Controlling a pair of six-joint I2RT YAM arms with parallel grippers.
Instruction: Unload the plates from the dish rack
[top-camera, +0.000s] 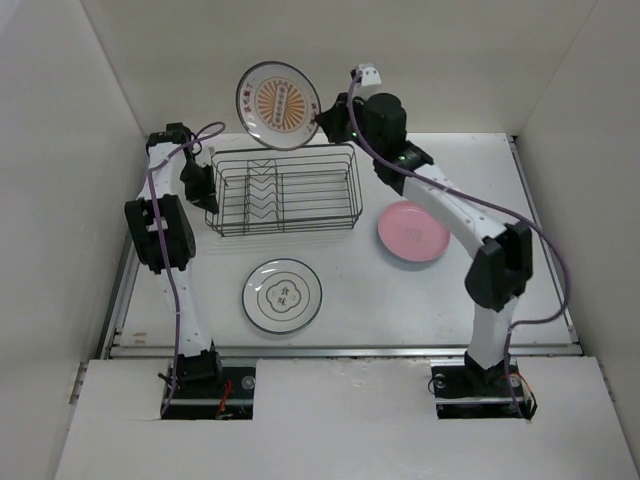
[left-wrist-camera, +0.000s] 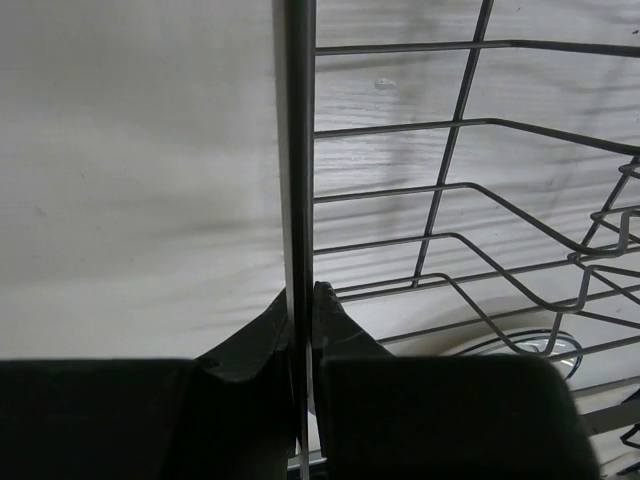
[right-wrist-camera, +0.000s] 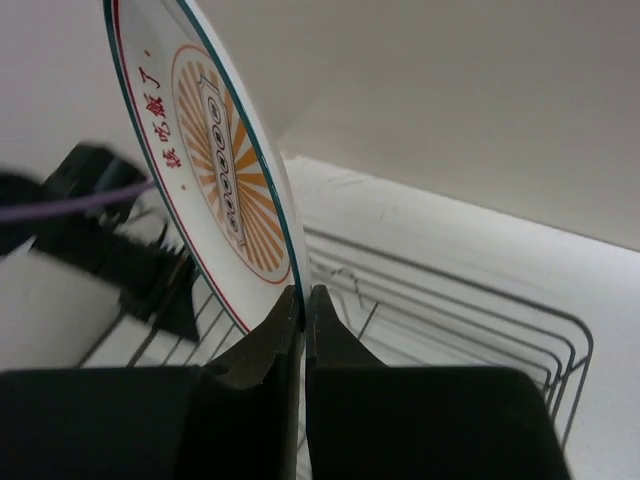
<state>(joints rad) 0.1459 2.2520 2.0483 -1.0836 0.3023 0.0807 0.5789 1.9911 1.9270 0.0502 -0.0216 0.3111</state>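
Observation:
My right gripper comes back and down past the rack (top-camera: 285, 190) next and releases the white plate onto the grey ringed plate (top-camera: 283, 295), which lies flat and bare.
The dark wire dish rack (top-camera: 285, 190) stands at the back middle of the table and holds no plates. My right gripper (top-camera: 322, 118) is shut on the rim of the white plate with the orange centre (top-camera: 278, 104) and holds it upright in the air above the rack's back edge; in the right wrist view the plate (right-wrist-camera: 215, 160) rises from my pinched gripper (right-wrist-camera: 303, 293). My left gripper (top-camera: 200, 178) is shut on the rack's left end wire (left-wrist-camera: 298, 150), seen between its fingertips (left-wrist-camera: 335, 310). The pink plate (top-camera: 413, 231) and the grey ringed plate (top-camera: 283, 295) lie flat on the table.
White walls close in the table on the left, back and right. The rack's divider prongs (left-wrist-camera: 600, 250) show on the right of the left wrist view. My left arm's elbow (top-camera: 158, 230) sits left of the rack.

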